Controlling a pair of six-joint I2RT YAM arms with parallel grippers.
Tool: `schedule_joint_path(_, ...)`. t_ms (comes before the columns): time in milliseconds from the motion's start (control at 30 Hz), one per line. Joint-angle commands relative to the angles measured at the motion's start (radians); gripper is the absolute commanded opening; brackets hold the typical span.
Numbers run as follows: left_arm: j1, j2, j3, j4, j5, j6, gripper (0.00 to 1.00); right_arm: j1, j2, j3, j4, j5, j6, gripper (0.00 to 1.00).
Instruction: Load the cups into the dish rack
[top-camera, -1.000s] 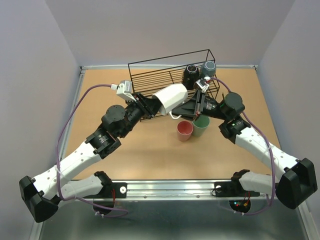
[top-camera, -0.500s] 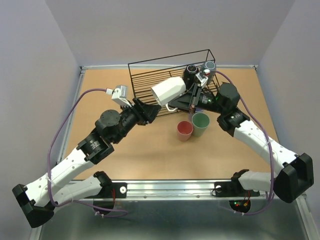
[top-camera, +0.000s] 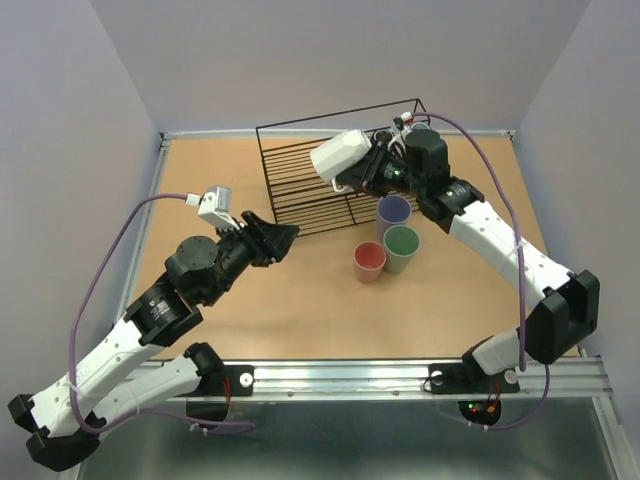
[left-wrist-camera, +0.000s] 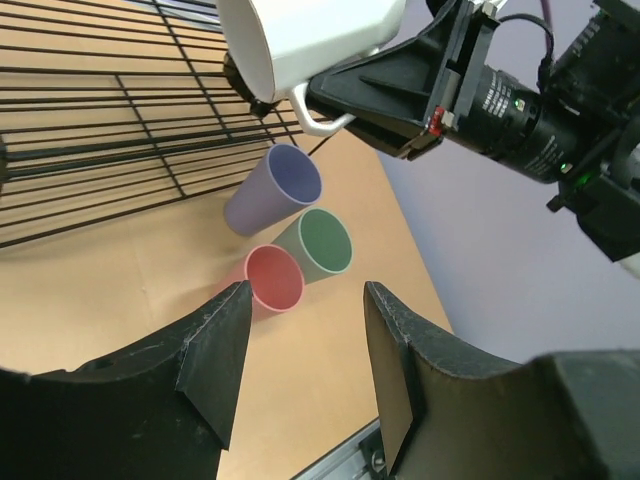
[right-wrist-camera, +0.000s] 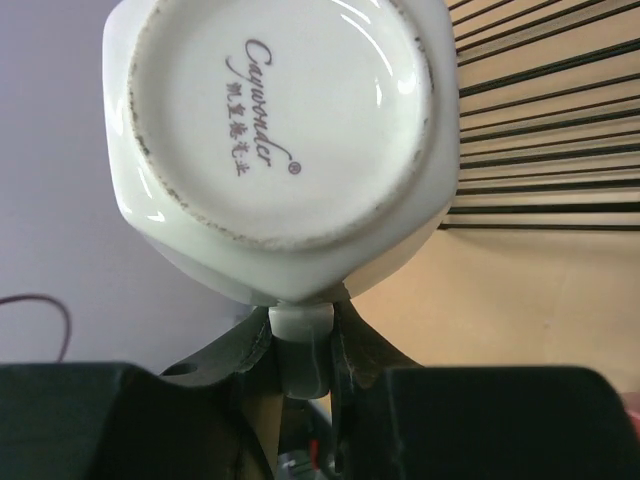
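The white mug (top-camera: 342, 155) hangs sideways above the rack. My right gripper should next tip downward and lower it with its opening down onto the rack's empty middle wires.
My right gripper (top-camera: 362, 172) is shut on the handle of the white mug (top-camera: 342, 155) and holds it on its side in the air above the black wire dish rack (top-camera: 300, 190). In the right wrist view the mug's base (right-wrist-camera: 280, 140) fills the frame, its handle pinched between the fingers (right-wrist-camera: 355, 345). My left gripper (top-camera: 280, 238) is open and empty, just in front of the rack. The lavender (top-camera: 393, 212), green (top-camera: 401, 245) and pink-red (top-camera: 369, 260) tumblers stand on the table in front of the rack; they also show past the left fingers (left-wrist-camera: 290, 185). The black and grey-blue mugs are hidden behind my right arm.
The rack (left-wrist-camera: 100, 120) stands at the back middle of the brown table (top-camera: 300, 300), with grey walls close behind and to both sides. A metal rail (top-camera: 350, 375) runs along the near edge.
The left gripper has let go of the white mug and drawn back toward the near left. The right gripper has carried the mug down and back, over the rack.
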Motion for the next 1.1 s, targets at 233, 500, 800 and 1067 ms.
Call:
schedule_joint_path(233,-0.005,-0.070,0.006,-0.103,-0.070,-0.005,0.58,0.029,0.164,0.403,-0.254,0.423,-0.401,0.00)
schedule_joint_path(500,-0.005,-0.047,0.006,-0.088,-0.070,-0.002,0.58,0.108,0.287,0.482,-0.329,0.574,-0.489,0.00)
schedule_joint_path(800,-0.003,-0.024,0.038,-0.108,-0.072,0.013,0.58,0.116,0.382,0.497,-0.334,0.623,-0.507,0.00)
schedule_joint_path(1067,-0.003,-0.037,0.041,-0.137,-0.095,0.015,0.58,0.116,0.432,0.520,-0.334,0.708,-0.515,0.00)
